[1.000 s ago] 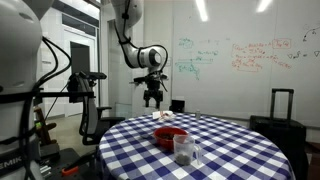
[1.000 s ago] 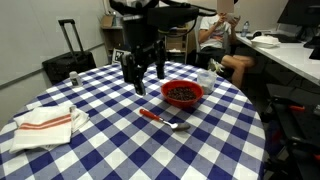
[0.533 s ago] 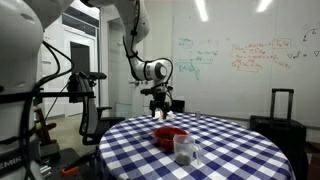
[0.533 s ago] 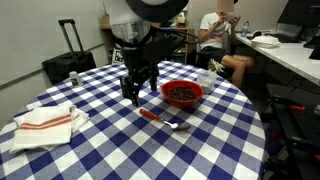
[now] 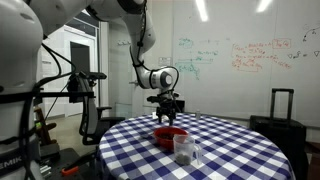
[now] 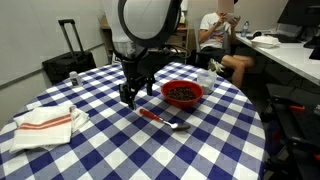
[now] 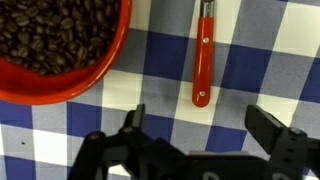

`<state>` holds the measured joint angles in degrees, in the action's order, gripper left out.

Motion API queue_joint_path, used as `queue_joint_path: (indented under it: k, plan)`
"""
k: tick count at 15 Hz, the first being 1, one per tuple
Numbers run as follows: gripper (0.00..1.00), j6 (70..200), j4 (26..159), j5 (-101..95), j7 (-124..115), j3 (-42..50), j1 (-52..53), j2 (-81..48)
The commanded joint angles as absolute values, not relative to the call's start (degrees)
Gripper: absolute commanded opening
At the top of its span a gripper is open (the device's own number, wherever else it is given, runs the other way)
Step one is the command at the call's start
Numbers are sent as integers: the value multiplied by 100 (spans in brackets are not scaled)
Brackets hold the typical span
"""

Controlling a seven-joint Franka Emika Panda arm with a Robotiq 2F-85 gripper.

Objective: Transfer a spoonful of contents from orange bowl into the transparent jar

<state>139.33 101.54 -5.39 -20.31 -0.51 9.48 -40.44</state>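
I should lower my open gripper onto the tip end of the spoon's red-orange handle (image 6: 152, 114) (image 7: 201, 95) and close on it. It is in line with the gap between my fingers.
The orange bowl (image 6: 197, 95) holds dark coffee beans and stands on the checked table; it also shows in the wrist view (image 7: 60, 93) and in an exterior view (image 5: 170, 136). A spoon with a thin red-orange handle (image 6: 152, 114) lies on the cloth in front of the bowl, and the handle end shows in the wrist view (image 7: 203, 60). The transparent jar (image 5: 183, 150) stands near the table edge beside the bowl. My gripper (image 6: 129, 96) hangs low over the table just above the spoon handle, open and empty, as the wrist view (image 7: 200, 125) shows.
A folded white napkin with red stripes (image 6: 45, 122) lies on the blue-and-white checked table (image 6: 110, 150). A black suitcase (image 6: 68, 62) and a seated person (image 6: 220, 35) are beyond the table.
My gripper has come down from well above the table to just over the cloth, nearer the spoon handle. Bowl, spoon and jar have not moved.
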Motion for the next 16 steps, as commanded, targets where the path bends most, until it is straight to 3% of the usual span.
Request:
queue_joint_path:
  k: [1, 6, 8, 16]
  plan:
    - [100, 13957, 9844, -309, -1980, -31, 1002, -4363]
    - [100, 13941, 9785, -159, -2032, 2, 1022, -4522]
    - [74, 13958, 9797, -114, -2023, 10, 1017, -4547]
    - [12, 13966, 9740, -84, -1998, 10, 1036, -4543]
